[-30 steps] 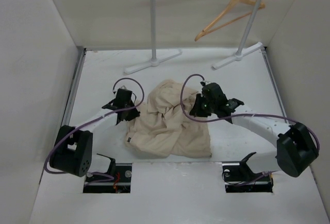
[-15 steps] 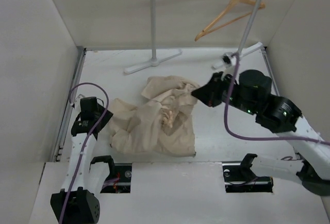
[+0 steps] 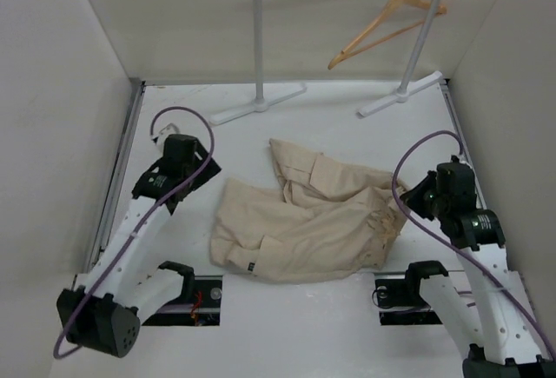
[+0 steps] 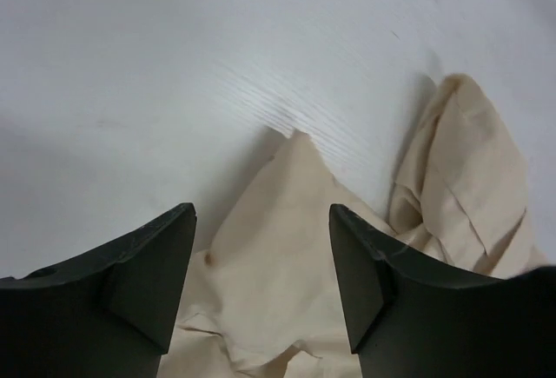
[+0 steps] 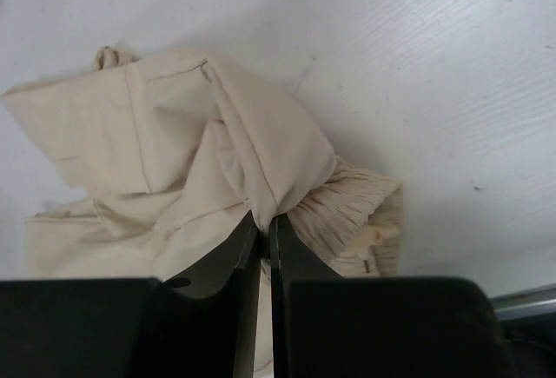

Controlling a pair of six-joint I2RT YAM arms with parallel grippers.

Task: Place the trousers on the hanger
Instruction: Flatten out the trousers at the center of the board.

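Observation:
The right gripper draws the held fold outward to the bare tabletop beyond the gathered waistband next. It then releases the fold there, since the trousers (image 3: 304, 226) still lie rumpled.
The beige trousers (image 3: 304, 226) lie spread and rumpled across the middle of the table, with a small dark label (image 3: 249, 265) at their near-left edge. My right gripper (image 3: 415, 199) is at their right end, shut on a fold of cloth (image 5: 261, 178) next to the gathered waistband (image 5: 352, 213). My left gripper (image 3: 193, 178) hovers open just left of the trousers. Its fingers (image 4: 152, 278) straddle a loose corner of cloth (image 4: 278, 248) without gripping it. The wooden hanger (image 3: 384, 23) hangs tilted from the rack at the back right.
The white tube rack stands at the back, with posts (image 3: 258, 35) and feet (image 3: 257, 104) on the far part of the table. White walls close in on the left, right and back. Both arm bases (image 3: 182, 295) sit at the near edge.
The left gripper has opened and let go of the trousers, ending to their left. The right gripper has dragged the cloth to the right and down, so the bunched trousers are now stretched out.

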